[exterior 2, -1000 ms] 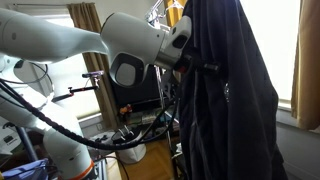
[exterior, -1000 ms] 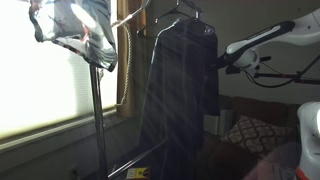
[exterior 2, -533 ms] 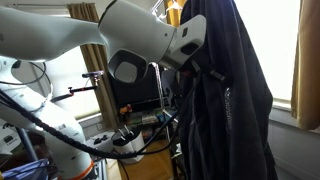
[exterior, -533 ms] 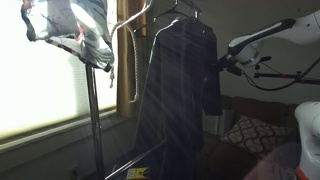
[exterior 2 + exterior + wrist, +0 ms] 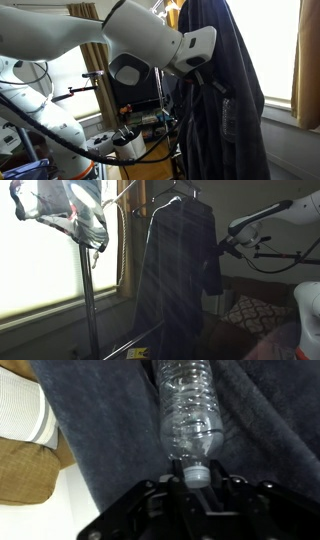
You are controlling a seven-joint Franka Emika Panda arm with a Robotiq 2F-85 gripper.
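My gripper lowers along the coat (image 5: 228, 90) next, as the coat's fold (image 5: 226, 146) lies below it. It slides the bottle far end first into that fold and releases it.
My gripper (image 5: 197, 475) is shut on the white cap of a clear plastic bottle (image 5: 190, 410). The bottle points away from the jaws and lies against a dark grey coat (image 5: 100, 440). In both exterior views the coat (image 5: 175, 270) (image 5: 228, 90) hangs from a hanger on a clothes rack. The arm reaches into the coat's side, with the gripper (image 5: 222, 248) pressed against the fabric. In an exterior view the wrist (image 5: 200, 55) is at the coat's edge and the bottle is hidden there.
A rack pole (image 5: 88, 300) carries a bundled patterned cloth (image 5: 65, 210) before a bright window. A patterned cushion (image 5: 250, 312) lies low behind the coat. A stand (image 5: 95, 85) and cables sit behind the arm. A white striped cloth (image 5: 20, 410) and a brown surface (image 5: 25, 470) show beside the coat.
The wrist has pushed further toward the coat. The coat has swung, and the rack pole with the patterned cloth has shifted left in the exterior view.
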